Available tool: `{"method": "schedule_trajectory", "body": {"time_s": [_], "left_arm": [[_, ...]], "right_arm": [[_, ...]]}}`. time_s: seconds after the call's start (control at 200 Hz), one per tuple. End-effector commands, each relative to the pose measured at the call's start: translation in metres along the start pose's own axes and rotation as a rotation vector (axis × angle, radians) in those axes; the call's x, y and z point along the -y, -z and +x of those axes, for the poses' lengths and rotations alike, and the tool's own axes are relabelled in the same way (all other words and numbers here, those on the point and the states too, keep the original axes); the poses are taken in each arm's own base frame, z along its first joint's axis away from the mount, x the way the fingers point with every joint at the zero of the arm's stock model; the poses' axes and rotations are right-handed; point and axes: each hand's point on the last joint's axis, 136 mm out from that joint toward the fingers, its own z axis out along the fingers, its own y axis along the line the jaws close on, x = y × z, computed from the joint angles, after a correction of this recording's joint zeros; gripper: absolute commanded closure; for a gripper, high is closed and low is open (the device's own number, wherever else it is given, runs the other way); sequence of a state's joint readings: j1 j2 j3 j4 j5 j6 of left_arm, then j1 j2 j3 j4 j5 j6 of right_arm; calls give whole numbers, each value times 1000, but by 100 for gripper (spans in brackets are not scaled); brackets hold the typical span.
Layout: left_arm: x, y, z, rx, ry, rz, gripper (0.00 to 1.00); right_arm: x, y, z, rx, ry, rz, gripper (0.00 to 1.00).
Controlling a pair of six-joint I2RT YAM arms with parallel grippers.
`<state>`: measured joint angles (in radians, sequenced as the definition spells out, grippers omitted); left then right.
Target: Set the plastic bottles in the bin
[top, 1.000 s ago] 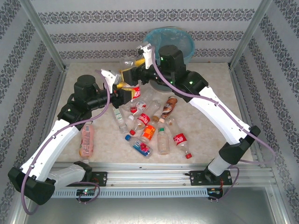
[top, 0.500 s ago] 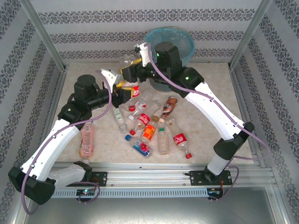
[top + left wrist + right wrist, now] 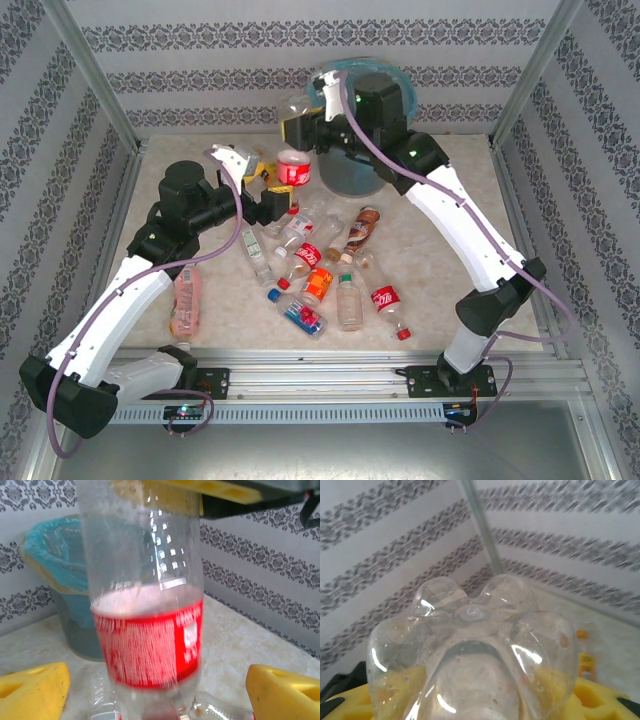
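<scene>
My right gripper should next move outward over the rim of the bin's bagged opening, as the bottle hangs neck down, then lower the bottle and release it.
A clear plastic bottle with a red label (image 3: 294, 168) hangs in the air, base up, neck down. My right gripper (image 3: 300, 128) is shut on its upper end; the right wrist view has its lobed base (image 3: 470, 630) between my yellow fingers (image 3: 600, 700). My left gripper (image 3: 270, 190) is open just below and left of it. In the left wrist view the bottle (image 3: 150, 645) stands between my spread yellow fingertips (image 3: 282, 690), touching neither. The bin (image 3: 400, 92), grey mesh with a blue bag, stands right behind the right gripper; its bag rim (image 3: 47, 540) is also in the left wrist view.
Several more bottles (image 3: 322, 270) lie scattered mid-table in front of the arms. A pink bottle (image 3: 187, 300) lies under the left forearm. Patterned walls and metal frame posts (image 3: 95, 75) close in the table on three sides.
My left gripper has opened and let go of the red-labelled bottle. My right gripper has closed on it and carried it back and right toward the bin.
</scene>
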<state>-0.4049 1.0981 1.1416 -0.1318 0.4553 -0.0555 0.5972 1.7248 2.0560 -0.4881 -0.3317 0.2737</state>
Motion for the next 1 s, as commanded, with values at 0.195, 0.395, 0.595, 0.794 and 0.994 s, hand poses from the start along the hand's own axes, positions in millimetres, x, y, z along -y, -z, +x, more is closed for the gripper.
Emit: {"method": "schedule_trajectory", "body": {"time_s": [0.195, 0.395, 0.595, 0.794, 0.994], "left_arm": [[-8, 15, -44, 138, -59, -96, 8], [-15, 17, -40, 146, -41, -139, 9], [-18, 16, -30, 124, -27, -151, 9], [-22, 13, -13, 85, -21, -162, 9], [-23, 13, -5, 70, -8, -166, 9]], "right_arm": [[66, 49, -117, 306, 258, 317, 55], [121, 58, -160, 430, 373, 522, 55], [199, 22, -143, 378, 416, 657, 54], [258, -27, -94, 264, 381, 635, 53], [302, -63, -44, 174, 325, 602, 51]]}}
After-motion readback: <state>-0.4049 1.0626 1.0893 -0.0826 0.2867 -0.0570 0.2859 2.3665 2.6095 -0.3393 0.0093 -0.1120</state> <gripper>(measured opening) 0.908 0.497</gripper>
